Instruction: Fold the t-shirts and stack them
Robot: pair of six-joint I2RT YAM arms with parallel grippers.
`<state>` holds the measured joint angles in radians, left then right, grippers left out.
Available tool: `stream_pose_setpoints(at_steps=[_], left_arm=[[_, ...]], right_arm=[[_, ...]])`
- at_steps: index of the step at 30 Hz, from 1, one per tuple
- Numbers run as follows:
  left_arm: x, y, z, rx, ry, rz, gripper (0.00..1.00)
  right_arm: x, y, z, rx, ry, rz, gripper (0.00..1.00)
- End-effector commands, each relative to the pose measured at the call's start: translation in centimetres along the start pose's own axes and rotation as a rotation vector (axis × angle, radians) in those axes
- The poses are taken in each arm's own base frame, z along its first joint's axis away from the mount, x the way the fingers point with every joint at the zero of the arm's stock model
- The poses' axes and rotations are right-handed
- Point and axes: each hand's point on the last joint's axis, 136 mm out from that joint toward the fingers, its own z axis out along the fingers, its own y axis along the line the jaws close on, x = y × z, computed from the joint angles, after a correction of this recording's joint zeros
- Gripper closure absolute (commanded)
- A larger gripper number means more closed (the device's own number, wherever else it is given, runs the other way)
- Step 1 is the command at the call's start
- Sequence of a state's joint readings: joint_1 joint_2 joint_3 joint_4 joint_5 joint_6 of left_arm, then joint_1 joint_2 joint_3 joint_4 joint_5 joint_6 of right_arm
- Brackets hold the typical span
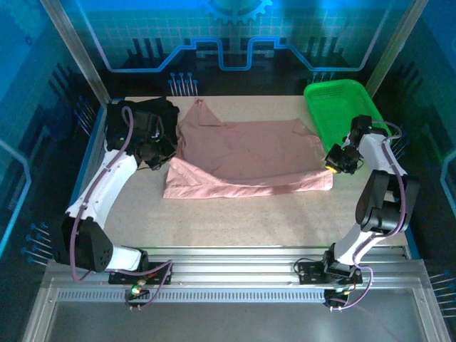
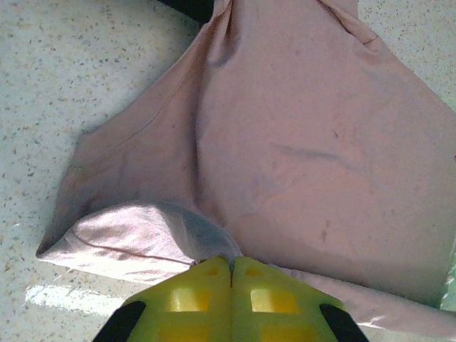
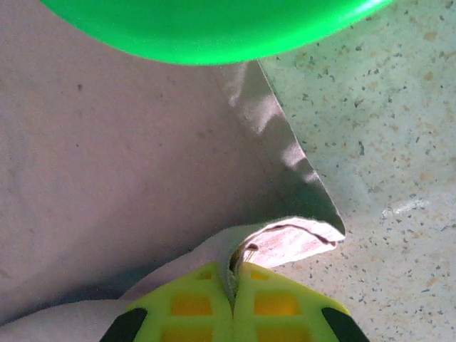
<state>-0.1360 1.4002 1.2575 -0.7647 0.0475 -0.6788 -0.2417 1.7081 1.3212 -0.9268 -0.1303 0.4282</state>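
My left gripper draws the pinched edge outward over the shirt's flat body next and releases it there, since that body lies uncovered outward of the gripper.
The dusty-pink t-shirt [image 1: 249, 153] lies spread across the middle of the table, its near edge folded into a band; no print shows. My left gripper [image 1: 158, 151] is shut on the shirt's left edge, where a fold of pink cloth [image 2: 142, 235] rises into the yellow fingers [image 2: 199, 292]. My right gripper [image 1: 333, 161] is shut on the shirt's right near corner [image 3: 292, 242], lifted off the tabletop between the yellow fingers [image 3: 278, 303]. The black t-shirt [image 1: 153, 114] sits bunched at the back left, behind my left arm.
The green mesh basket [image 1: 340, 107] stands at the back right, its rim [image 3: 214, 32] right over the shirt's edge by my right gripper. Speckled tabletop [image 1: 242, 221] lies bare in front of the shirt. Metal frame posts border the table.
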Motion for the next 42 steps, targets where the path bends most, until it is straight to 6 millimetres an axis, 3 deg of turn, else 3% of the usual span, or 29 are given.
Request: stream_pose_setpoints(at_steps=[1, 26, 42], left_arm=[[-1.6, -1.5, -0.1, 0.046, -0.014, 0.044, 1.0], [-4.9, -1.6, 3.2, 0.031, 0.001, 0.04, 1.0], [-7.3, -2.8, 8.2, 0.036, 0.042, 0.003, 1.0]], right_arm=[[-0.4, 0.3, 0.0, 0.023, 0.007, -0.025, 1.0], [-3.4, 1.8, 1.6, 0.061, 0.02, -0.057, 0.97], [-5.8, 2.2, 3.9, 0.118, 0.034, -0.054, 0.96]])
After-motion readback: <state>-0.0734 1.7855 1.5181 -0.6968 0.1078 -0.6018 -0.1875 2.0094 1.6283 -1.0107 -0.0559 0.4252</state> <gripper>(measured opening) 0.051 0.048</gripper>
